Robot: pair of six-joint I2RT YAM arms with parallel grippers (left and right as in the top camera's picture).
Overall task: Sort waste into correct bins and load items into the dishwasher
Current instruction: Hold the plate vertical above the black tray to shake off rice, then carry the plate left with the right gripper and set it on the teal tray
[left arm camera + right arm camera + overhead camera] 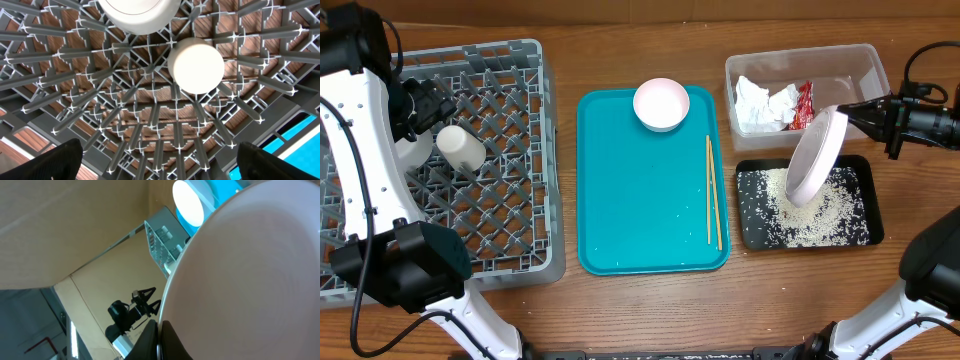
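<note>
Next I will swing my right gripper past the chopsticks, turn the plate (817, 157) level and lower it onto the teal tray's middle (634, 194) to release it, because that spot lies empty.
My right gripper (847, 113) is shut on the rim of the pale pink-white plate (817, 157), which it holds steeply tilted over the black tray (750, 212) of rice scraps (820, 212). In the right wrist view the plate (260, 270) fills the right half of the frame, with the gripper (161, 340) pinching its edge. My left gripper (160, 165) hangs open and empty above the grey dish rack (510, 200). Below it stand the white cup (196, 65) and a pale bowl (140, 15). The clear tub (865, 62) holds the napkin (760, 105) and the red wrapper (803, 103).
A teal tray (650, 215) lies in the middle with the pink-white bowl (661, 103) at its far edge and the chopsticks (713, 190) along its right side. The left arm partly covers the rack's far left corner.
</note>
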